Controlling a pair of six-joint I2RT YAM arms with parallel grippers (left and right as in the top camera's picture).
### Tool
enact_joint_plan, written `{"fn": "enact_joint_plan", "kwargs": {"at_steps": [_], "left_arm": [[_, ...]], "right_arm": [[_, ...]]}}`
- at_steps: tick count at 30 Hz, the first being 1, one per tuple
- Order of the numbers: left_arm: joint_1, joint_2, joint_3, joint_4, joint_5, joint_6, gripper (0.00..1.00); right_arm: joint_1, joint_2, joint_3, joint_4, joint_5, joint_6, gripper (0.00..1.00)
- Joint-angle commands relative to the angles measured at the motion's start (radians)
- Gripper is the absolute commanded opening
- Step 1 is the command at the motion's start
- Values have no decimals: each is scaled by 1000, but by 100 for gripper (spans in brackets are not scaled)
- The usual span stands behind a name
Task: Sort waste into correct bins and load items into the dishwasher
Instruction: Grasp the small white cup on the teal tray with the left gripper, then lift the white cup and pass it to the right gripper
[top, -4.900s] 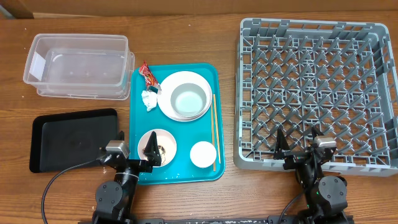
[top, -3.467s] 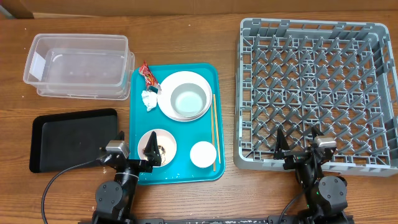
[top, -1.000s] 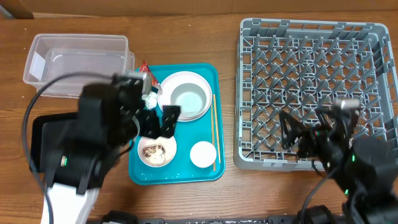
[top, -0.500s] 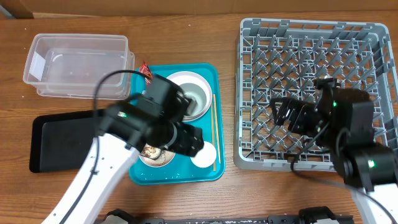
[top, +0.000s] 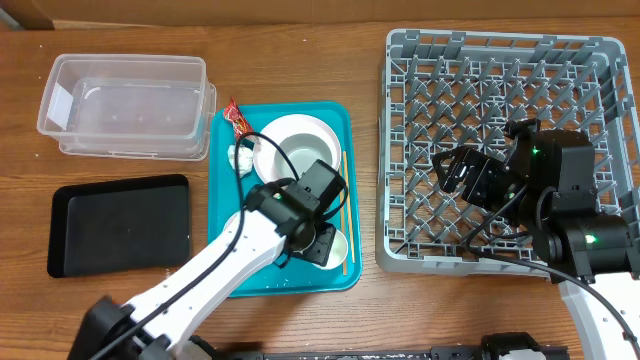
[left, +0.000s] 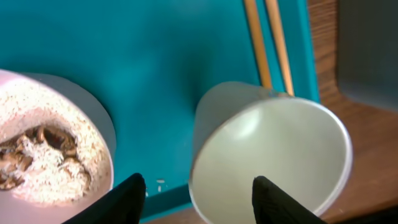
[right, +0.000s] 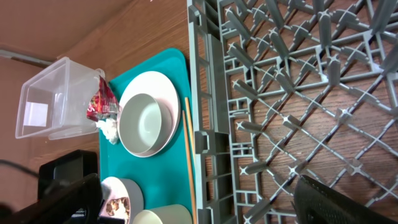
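Note:
My right gripper will turn and move left in the overhead view, onto the cup's outer side (top: 339, 250) (right: 175, 214) my left gripper leaves free, as my left gripper is now closing on the white cup's rim to lift it and pass it over.
My left gripper (left: 199, 180) hangs open over the teal tray (left: 161, 56). One finger sits between the small pinkish bowl (left: 93, 124) of rice and brown scraps (left: 37, 146) and the small white cup (left: 267, 155); the other is over the cup's inside. The cup's left wall stands between the jaws, with a gap on the outer side. Chopsticks (left: 264, 37) lie just beyond the cup. My right gripper (right: 198, 183) is wide open and empty above the grey dish rack (top: 510, 130). The plate (top: 275, 130) carries the white bowl (top: 298, 157).
A red wrapper (top: 237, 118) and a white tissue wad (top: 240, 157) lie at the teal tray's far left. The clear tub (top: 125, 105) stands at the back left, and the black tray (top: 120, 225) lies in front of it. My left arm covers the tray's near part.
My left arm has swung right from the pinkish bowl to the cup, and its jaws have narrowed. The right arm has risen and shifted a little over the rack.

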Motion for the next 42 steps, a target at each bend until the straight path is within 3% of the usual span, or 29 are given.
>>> {"fn": "enact_joint_plan", "kwargs": {"at_steps": [1, 2, 3, 4, 12, 17, 21, 25, 29, 37, 42], "left_arm": [[-1, 37, -3, 24, -37, -15, 50], [-1, 48, -3, 30, -32, -16, 36], [-1, 54, -2, 27, -29, -17, 15], [-1, 55, 1, 21, -19, -17, 4], [87, -6, 229, -121, 28, -36, 4], [283, -56, 375, -89, 398, 57, 4], [431, -53, 389, -31, 831, 135, 4], [505, -47, 389, -15, 1173, 214, 4], [510, -48, 389, 3, 1284, 216, 4], [509, -48, 389, 43, 1401, 216, 4], [508, -48, 389, 43, 1398, 216, 4]], "right_arm": [[-3, -17, 26, -3, -8, 4, 100], [-3, -17, 26, -5, -9, 1, 100], [-3, -17, 26, -7, -7, 1, 100], [-3, -17, 26, -9, -6, 1, 100], [-3, -20, 26, -6, -29, -29, 100], [-3, -21, 26, 56, -294, -76, 96], [-3, -21, 26, 157, -554, -135, 93], [4, -21, 26, 275, -688, -134, 90], [43, -20, 26, 404, -783, -117, 89], [193, 7, 26, 547, -787, -89, 89], [245, 18, 26, 638, -783, -88, 76]]}}
